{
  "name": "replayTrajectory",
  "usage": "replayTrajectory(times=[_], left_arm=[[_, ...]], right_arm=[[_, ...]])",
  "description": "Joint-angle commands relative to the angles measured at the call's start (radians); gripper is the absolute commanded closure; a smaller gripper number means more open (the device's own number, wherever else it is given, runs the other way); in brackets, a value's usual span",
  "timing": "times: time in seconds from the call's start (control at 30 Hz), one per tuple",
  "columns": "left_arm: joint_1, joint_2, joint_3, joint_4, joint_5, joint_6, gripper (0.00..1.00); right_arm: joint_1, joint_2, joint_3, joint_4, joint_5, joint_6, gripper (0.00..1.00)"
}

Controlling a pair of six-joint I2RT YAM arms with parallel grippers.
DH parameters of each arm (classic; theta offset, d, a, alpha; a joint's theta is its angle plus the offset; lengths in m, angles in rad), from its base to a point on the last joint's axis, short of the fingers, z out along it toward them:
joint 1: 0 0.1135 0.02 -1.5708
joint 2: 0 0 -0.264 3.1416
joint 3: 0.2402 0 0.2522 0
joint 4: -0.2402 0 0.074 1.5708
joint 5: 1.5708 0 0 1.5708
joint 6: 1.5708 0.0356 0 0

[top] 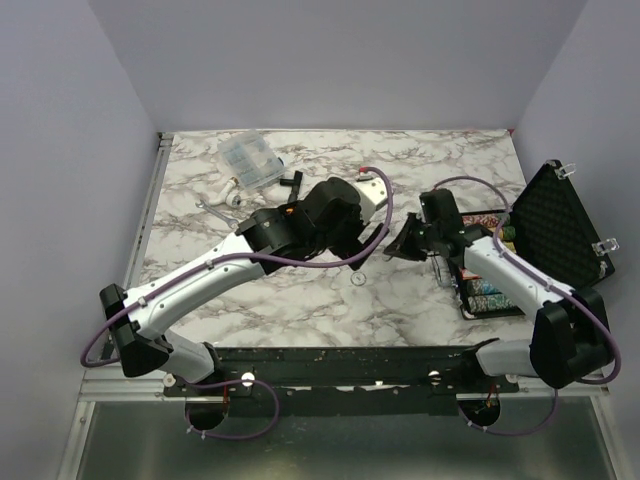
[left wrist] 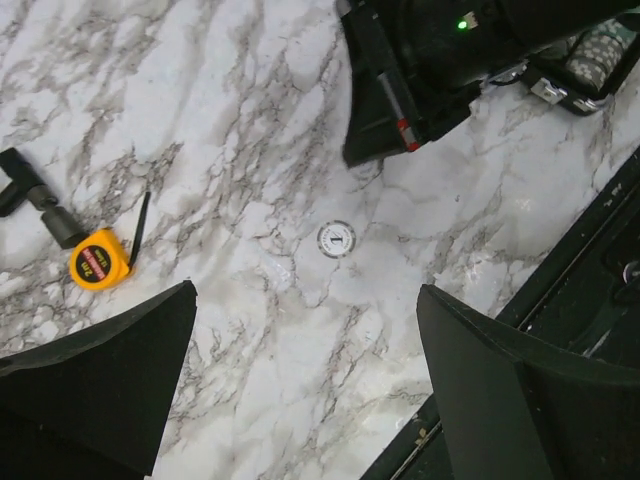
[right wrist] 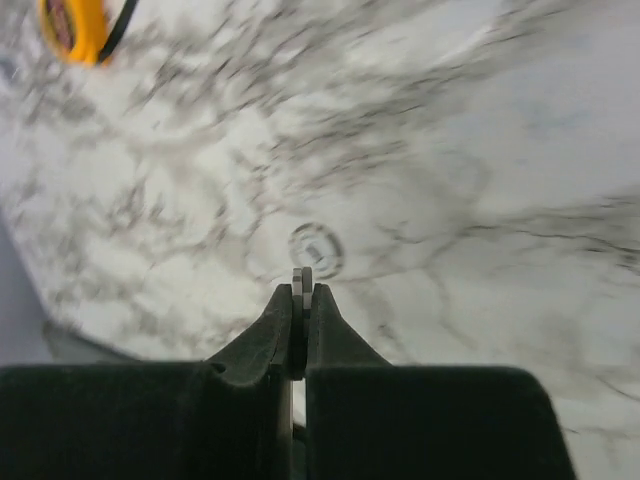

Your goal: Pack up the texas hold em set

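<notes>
My right gripper needs to swing to the right in the top view, turning, onto the nearer end of the open briefcase's rail-side chip row, and release the disc.
The black briefcase (top: 556,222) of the texas hold em set stands open at the right, its foam lid raised and chip rows (top: 487,296) in its base. One white disc (top: 358,279) lies flat on the marble, also seen in the left wrist view (left wrist: 336,239) and blurred in the right wrist view (right wrist: 316,247). My left gripper (left wrist: 305,300) hovers above and short of that disc, open and holding nothing. My right gripper (right wrist: 302,292) is shut on a thin white disc held edge-on, and hangs just left of the briefcase (top: 405,245).
An orange tape measure (left wrist: 98,262) lies left of the disc, beside a black tool (left wrist: 35,195). A clear plastic compartment box (top: 250,160) sits at the back left. The black rail (top: 350,362) runs along the table's near edge.
</notes>
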Motion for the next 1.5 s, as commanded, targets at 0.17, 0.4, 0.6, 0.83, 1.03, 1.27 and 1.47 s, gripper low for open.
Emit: replayTrajectory(times=[0.17,0.4,0.6,0.83,1.03,1.27,1.47], left_arm=[[-0.011,-0.126,-0.07,0.098,-0.154,-0.059,0.09],[-0.062,-0.121,-0.081,0.105,-0.191,-0.037,0.09],[-0.069,-0.128,-0.085,0.108,-0.214,-0.03,0.09],[-0.069,-0.134,-0.1,0.123,-0.25,-0.018,0.07],[-0.071,-0.134,-0.105,0.127,-0.246,-0.018,0.07],[-0.071,-0.128,-0.101,0.124,-0.246,-0.02,0.07],[-0.071,-0.122,-0.099,0.12,-0.246,-0.022,0.07]], right_arm=[[-0.095,-0.043,0.109,-0.506,0.766,0.15,0.99],[-0.098,0.165,0.335,-0.871,0.851,0.136,0.99],[-0.098,0.321,0.513,-1.006,1.004,-0.002,0.99],[-0.1,0.318,0.458,-0.923,0.887,-0.118,0.99],[-0.104,0.292,0.399,-0.923,0.938,-0.052,0.99],[-0.135,0.245,0.365,-0.916,0.929,-0.029,0.99],[-0.156,0.27,0.35,-0.921,0.881,-0.005,0.98]])
